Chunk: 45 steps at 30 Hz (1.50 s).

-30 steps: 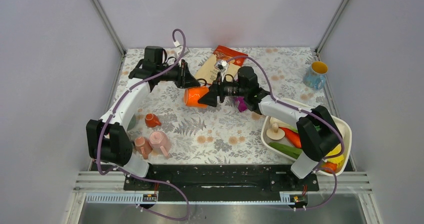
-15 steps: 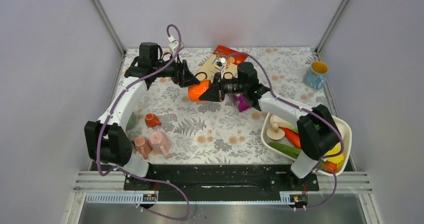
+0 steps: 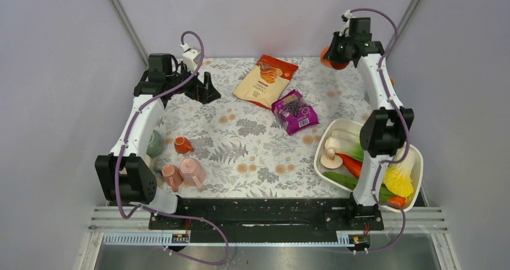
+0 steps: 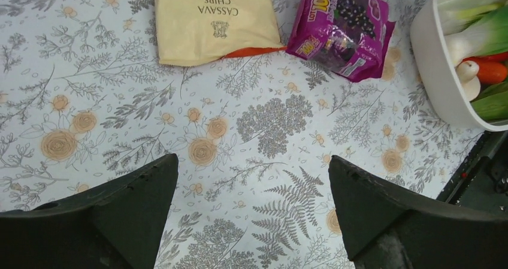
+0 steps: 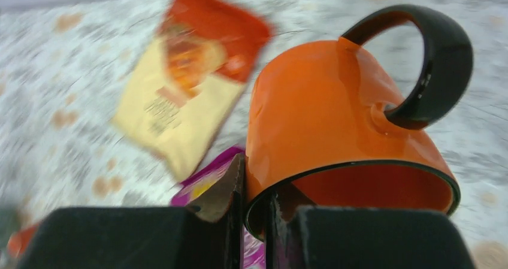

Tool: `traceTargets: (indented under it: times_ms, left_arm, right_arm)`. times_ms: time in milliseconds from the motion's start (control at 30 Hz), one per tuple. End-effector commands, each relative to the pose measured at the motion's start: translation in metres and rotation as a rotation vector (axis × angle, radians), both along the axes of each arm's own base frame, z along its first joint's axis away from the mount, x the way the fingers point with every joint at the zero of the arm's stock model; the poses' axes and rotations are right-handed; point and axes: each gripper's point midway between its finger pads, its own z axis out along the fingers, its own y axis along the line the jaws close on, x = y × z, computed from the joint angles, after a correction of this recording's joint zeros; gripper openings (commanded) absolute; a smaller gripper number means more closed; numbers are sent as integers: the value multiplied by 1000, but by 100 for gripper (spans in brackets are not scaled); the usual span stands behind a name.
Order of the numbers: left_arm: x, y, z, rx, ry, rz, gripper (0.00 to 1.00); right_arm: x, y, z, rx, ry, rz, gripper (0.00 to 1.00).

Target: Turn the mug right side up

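Observation:
I will move my right gripper down and to its right in the top view next, and I will tilt the mug upright to release it, because the clear plastic tray [image 3: 352,91] there has free room for it.
The orange mug [image 3: 329,58] with a black handle [image 5: 440,59] hangs in the air over the table's back right corner. My right gripper [image 3: 338,49] is shut on its rim [image 5: 254,212], one finger inside the mouth and one outside. In the right wrist view the mug [image 5: 323,119] has its mouth turned toward the camera and its handle on the upper side. My left gripper [image 3: 206,90] stands open at the back left. The left wrist view shows only the flowered cloth between its fingertips [image 4: 251,179].
A cassava chips bag [image 3: 264,80] and a purple snack packet [image 3: 294,112] lie at mid-back. A white tub [image 3: 316,154] of vegetables sits at the near right. Two pink mugs [image 3: 183,172], a small orange cup [image 3: 182,144] and a green object [image 3: 155,144] are at the near left.
The left gripper opened, let go of the mug and drew back to the left. The right arm swung the mug from the table's middle to the back right corner.

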Motion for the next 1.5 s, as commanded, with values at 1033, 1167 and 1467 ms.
traceTargets:
  times_ms: [1033, 1167, 1467]
  left_arm:
    - [1, 6, -35, 83, 7, -43, 99]
    - [1, 7, -34, 85, 4, -43, 99]
    - [1, 7, -35, 89, 1, -47, 99]
  right_arm:
    - [68, -189, -167, -115, 412, -555, 23]
    - [70, -189, -172, -102, 417, -554, 37]
    - [79, -189, -146, -94, 343, -530, 53]
